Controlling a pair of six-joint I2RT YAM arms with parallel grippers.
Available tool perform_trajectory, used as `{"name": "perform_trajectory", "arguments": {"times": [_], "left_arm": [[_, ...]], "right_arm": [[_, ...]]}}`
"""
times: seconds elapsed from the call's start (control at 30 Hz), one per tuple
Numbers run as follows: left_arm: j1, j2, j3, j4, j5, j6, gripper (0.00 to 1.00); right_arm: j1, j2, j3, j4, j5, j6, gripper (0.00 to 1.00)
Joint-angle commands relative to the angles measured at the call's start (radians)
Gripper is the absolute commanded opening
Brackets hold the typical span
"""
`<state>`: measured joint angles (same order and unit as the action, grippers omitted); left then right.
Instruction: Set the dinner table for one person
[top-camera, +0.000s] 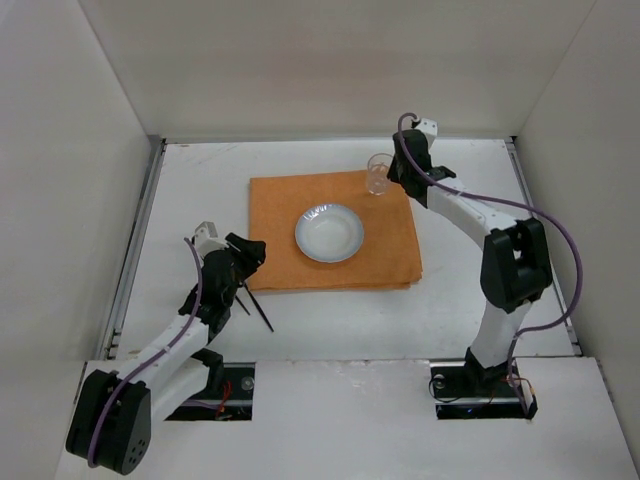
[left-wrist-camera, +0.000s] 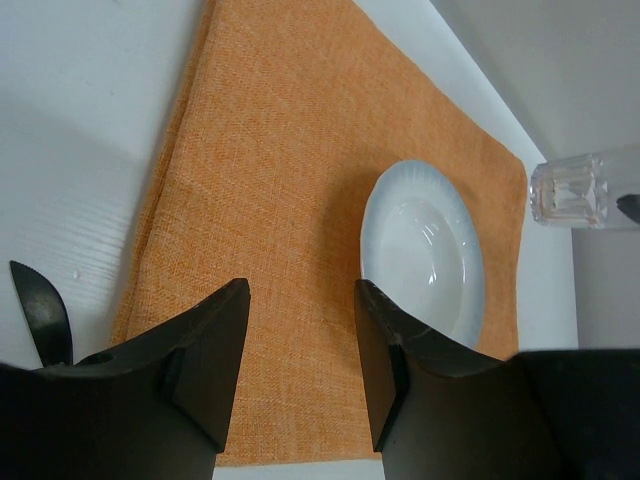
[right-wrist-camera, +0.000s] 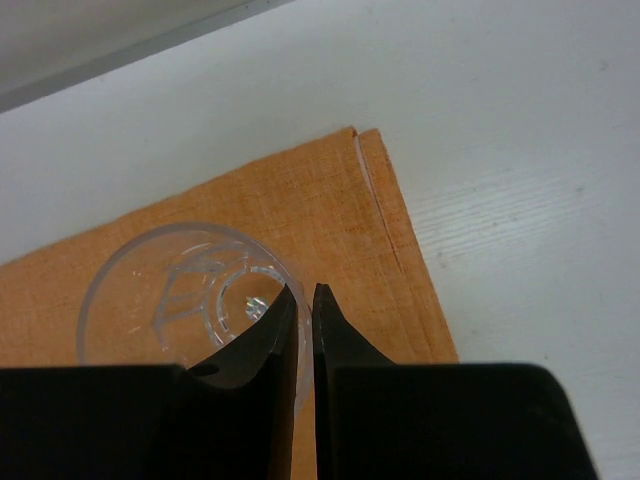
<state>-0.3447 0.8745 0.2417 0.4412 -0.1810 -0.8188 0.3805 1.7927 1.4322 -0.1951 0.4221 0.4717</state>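
Observation:
The black handle nearer the plate (top-camera: 329, 232) has a part clear of the mat. My left gripper needs to move back and down onto that part of the handle next.
The white dinner table (top-camera: 200, 180) bears an orange cloth mat (top-camera: 290, 215) with a white plate (top-camera: 329, 232) on its middle. A clear glass (top-camera: 379, 173) is held upright in the air above the mat's far right corner. My right gripper (top-camera: 395, 172) is shut on the glass rim (right-wrist-camera: 170, 280), one finger inside the wall and one outside (right-wrist-camera: 305, 295). My left gripper (top-camera: 250, 252) is open and empty just above the mat's near left edge. In the left wrist view its fingers (left-wrist-camera: 300, 300) frame bare mat (left-wrist-camera: 290, 170), with the plate (left-wrist-camera: 425, 250) to the right.
Black utensils (top-camera: 258, 305) lie on the table just off the mat's near left corner, beneath my left arm; one tip shows in the left wrist view (left-wrist-camera: 42, 310). White panels wall the table on three sides. Metal rails (top-camera: 135, 250) run along its side edges.

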Motion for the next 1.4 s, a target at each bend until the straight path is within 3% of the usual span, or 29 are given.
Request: {"name": "perform_trajectory", "arguments": {"times": [0.0, 0.53, 0.97, 1.23, 1.37], "left_arm": [[0.0, 0.004, -0.004, 0.062, -0.005, 0.023, 0.44], [0.014, 0.024, -0.005, 0.071, -0.002, 0.017, 0.44], [0.014, 0.037, -0.008, 0.077, -0.012, 0.023, 0.44], [0.016, 0.049, -0.004, 0.07, -0.037, 0.036, 0.44], [0.005, 0.047, 0.014, 0.022, -0.07, 0.049, 0.44]], "right_arm": [[-0.004, 0.054, 0.138, -0.013, -0.017, -0.05, 0.1], [-0.005, 0.224, 0.203, -0.032, -0.005, -0.076, 0.13], [-0.027, 0.251, 0.206, 0.0, 0.006, -0.071, 0.15], [-0.025, 0.218, 0.16, 0.026, -0.008, -0.073, 0.41], [-0.025, 0.148, 0.143, 0.025, -0.023, -0.074, 0.48]]}}
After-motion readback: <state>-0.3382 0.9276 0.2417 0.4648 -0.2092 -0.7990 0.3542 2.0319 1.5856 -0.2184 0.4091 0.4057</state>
